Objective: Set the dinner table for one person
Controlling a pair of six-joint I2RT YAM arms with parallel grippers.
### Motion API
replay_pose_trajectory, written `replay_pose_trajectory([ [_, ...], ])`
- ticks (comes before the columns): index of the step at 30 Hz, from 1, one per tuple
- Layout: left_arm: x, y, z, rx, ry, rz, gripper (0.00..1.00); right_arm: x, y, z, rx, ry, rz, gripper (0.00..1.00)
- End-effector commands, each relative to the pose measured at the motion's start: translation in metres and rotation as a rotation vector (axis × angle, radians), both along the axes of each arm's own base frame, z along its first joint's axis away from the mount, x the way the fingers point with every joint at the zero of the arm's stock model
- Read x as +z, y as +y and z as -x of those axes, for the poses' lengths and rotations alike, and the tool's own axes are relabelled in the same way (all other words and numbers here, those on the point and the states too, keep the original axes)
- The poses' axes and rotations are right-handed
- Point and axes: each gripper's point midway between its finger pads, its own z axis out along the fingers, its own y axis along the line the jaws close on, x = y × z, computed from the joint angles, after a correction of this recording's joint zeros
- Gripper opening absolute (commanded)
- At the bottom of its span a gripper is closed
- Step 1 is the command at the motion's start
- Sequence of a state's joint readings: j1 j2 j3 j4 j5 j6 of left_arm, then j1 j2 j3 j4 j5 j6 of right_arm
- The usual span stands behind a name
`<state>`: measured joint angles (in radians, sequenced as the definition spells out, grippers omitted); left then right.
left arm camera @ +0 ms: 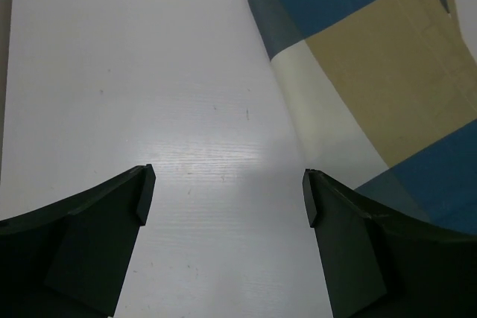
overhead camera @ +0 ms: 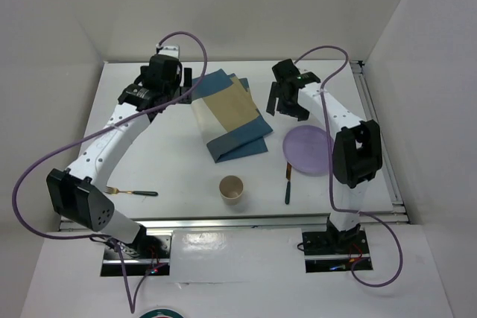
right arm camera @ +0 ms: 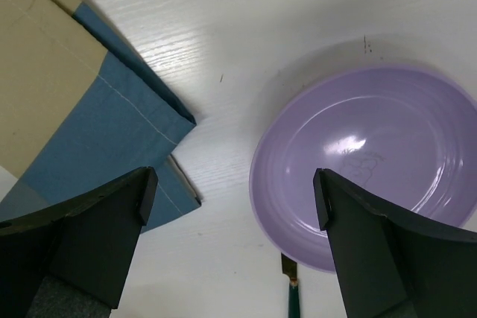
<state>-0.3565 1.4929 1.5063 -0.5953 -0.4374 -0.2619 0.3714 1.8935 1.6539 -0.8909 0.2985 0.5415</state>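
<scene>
I should move my left gripper to the right in the top view, back and down onto the placemat's upper blue flap (overhead camera: pixel 249 133) next, because the flap covers another layer of the placemat.
The white dinner table (overhead camera: pixel 171 150) carries a folded, rumpled blue-and-tan checked placemat (overhead camera: pixel 231 115) at its middle back. A purple plate (overhead camera: pixel 308 150) lies right of it, a paper cup (overhead camera: pixel 232 189) stands near the front, a dark-handled knife (overhead camera: pixel 288 182) lies beside the plate, and a fork (overhead camera: pixel 133 192) lies at front left. My left gripper (overhead camera: pixel 176 87) is open and empty over bare table just left of the placemat (left arm camera: pixel 373 72). My right gripper (overhead camera: pixel 287 102) is open and empty above the gap between the placemat (right arm camera: pixel 82 124) and the plate (right arm camera: pixel 373 161).
White walls enclose the table on three sides. Purple cables loop from both arms. Part of the knife's blade and handle (right arm camera: pixel 291 288) shows below the plate in the right wrist view.
</scene>
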Motion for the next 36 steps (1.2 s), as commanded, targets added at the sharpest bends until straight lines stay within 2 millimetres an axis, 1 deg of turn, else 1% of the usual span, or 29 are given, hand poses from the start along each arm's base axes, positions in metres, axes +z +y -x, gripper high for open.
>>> replay_pose_trajectory([
  [1, 0.004, -0.018, -0.008, -0.068, 0.011, 0.035, 1.0, 0.025, -0.002, -0.012, 0.006, -0.106, -0.033, 1.0],
  [3, -0.006, -0.027, -0.012, -0.094, 0.03, 0.015, 1.0, 0.025, 0.0, -0.009, -0.005, -0.103, -0.053, 1.0],
  [4, -0.001, -0.036, -0.015, -0.106, -0.002, 0.019, 1.0, 0.031, 0.001, -0.007, 0.0, -0.118, -0.069, 1.0],
  [5, -0.006, -0.044, -0.017, -0.13, 0.001, 0.029, 1.0, 0.027, -0.004, -0.003, -0.009, -0.113, -0.066, 1.0],
  [6, -0.003, -0.051, -0.018, -0.155, -0.012, 0.03, 1.0, 0.03, -0.002, -0.002, -0.003, -0.123, -0.081, 1.0],
  [7, -0.009, -0.062, -0.016, -0.173, 0.001, 0.035, 1.0, 0.038, -0.004, 0.001, -0.003, -0.144, -0.105, 1.0],
  [8, -0.015, -0.066, -0.014, -0.182, 0.032, 0.024, 1.0, 0.041, -0.003, 0.003, 0.003, -0.156, -0.118, 1.0],
  [9, -0.007, -0.079, -0.015, -0.215, 0.041, 0.049, 1.0, 0.035, -0.008, 0.01, -0.003, -0.142, -0.122, 1.0],
  [10, -0.029, -0.095, -0.017, -0.229, 0.109, 0.038, 1.0, 0.046, -0.011, 0.014, -0.004, -0.171, -0.149, 1.0],
  [11, -0.027, -0.102, -0.015, -0.242, 0.144, 0.024, 1.0, 0.039, -0.015, 0.02, -0.007, -0.165, -0.155, 1.0],
  [12, -0.038, -0.112, -0.013, -0.265, 0.18, 0.015, 0.99, 0.04, -0.018, 0.024, -0.009, -0.171, -0.169, 1.0],
  [13, -0.056, -0.131, -0.013, -0.299, 0.217, -0.004, 0.93, 0.042, -0.025, 0.027, -0.023, -0.181, -0.178, 1.0],
  [14, -0.066, -0.139, -0.011, -0.313, 0.237, -0.014, 0.9, 0.054, -0.03, 0.029, -0.031, -0.225, -0.19, 1.0],
  [15, -0.071, -0.15, -0.009, -0.341, 0.252, -0.006, 0.87, 0.044, -0.037, 0.04, -0.042, -0.203, -0.182, 1.0],
  [16, -0.075, -0.164, -0.008, -0.374, 0.254, 0.002, 0.84, 0.046, -0.044, 0.041, -0.066, -0.22, -0.189, 1.0],
  [17, -0.095, -0.17, -0.012, -0.38, 0.295, -0.007, 0.77, 0.054, -0.05, 0.047, -0.076, -0.243, -0.194, 1.0],
  [18, -0.095, -0.181, -0.015, -0.396, 0.288, -0.006, 0.74, 0.048, -0.055, 0.054, -0.087, -0.231, -0.19, 1.0],
  [20, -0.113, -0.193, -0.014, -0.418, 0.326, -0.015, 0.7, 0.049, -0.066, 0.058, -0.112, -0.245, -0.198, 1.0],
  [21, -0.134, -0.204, -0.015, -0.436, 0.364, -0.026, 0.69, 0.05, -0.07, 0.064, -0.119, -0.25, -0.205, 1.0],
  [22, -0.131, -0.21, -0.022, -0.437, 0.349, -0.019, 0.69, 0.049, -0.071, 0.067, -0.12, -0.249, -0.215, 1.0],
  [24, -0.144, -0.224, -0.019, -0.46, 0.37, -0.033, 0.69, 0.052, -0.079, 0.068, -0.138, -0.258, -0.224, 0.99],
  [26, -0.157, -0.243, -0.018, -0.501, 0.384, -0.042, 0.69, 0.045, -0.081, 0.074, -0.152, -0.243, -0.233, 0.99],
  [28, -0.162, -0.245, -0.02, -0.5, 0.393, -0.046, 0.7, 0.042, -0.082, 0.075, -0.156, -0.233, -0.239, 0.99],
  [29, -0.167, -0.257, -0.017, -0.545, 0.397, -0.036, 0.74, 0.042, -0.082, 0.075, -0.156, -0.232, -0.239, 0.99],
  [31, -0.167, -0.266, -0.021, -0.573, 0.382, -0.05, 0.74, 0.038, -0.082, 0.077, -0.166, -0.224, -0.244, 0.99],
  [32, -0.18, -0.263, -0.022, -0.574, 0.406, -0.081, 0.72, 0.038, -0.082, 0.077, -0.166, -0.224, -0.244, 0.99],
  [33, -0.184, -0.269, -0.021, -0.591, 0.405, -0.091, 0.7, 0.038, -0.082, 0.077, -0.173, -0.225, -0.249, 0.99],
  [34, -0.183, -0.269, -0.021, -0.59, 0.413, -0.095, 0.7, 0.038, -0.082, 0.077, -0.173, -0.225, -0.249, 0.99],
  [36, -0.194, -0.269, -0.02, -0.611, 0.433, -0.113, 0.7, 0.038, -0.085, 0.077, -0.182, -0.226, -0.248, 0.99],
])
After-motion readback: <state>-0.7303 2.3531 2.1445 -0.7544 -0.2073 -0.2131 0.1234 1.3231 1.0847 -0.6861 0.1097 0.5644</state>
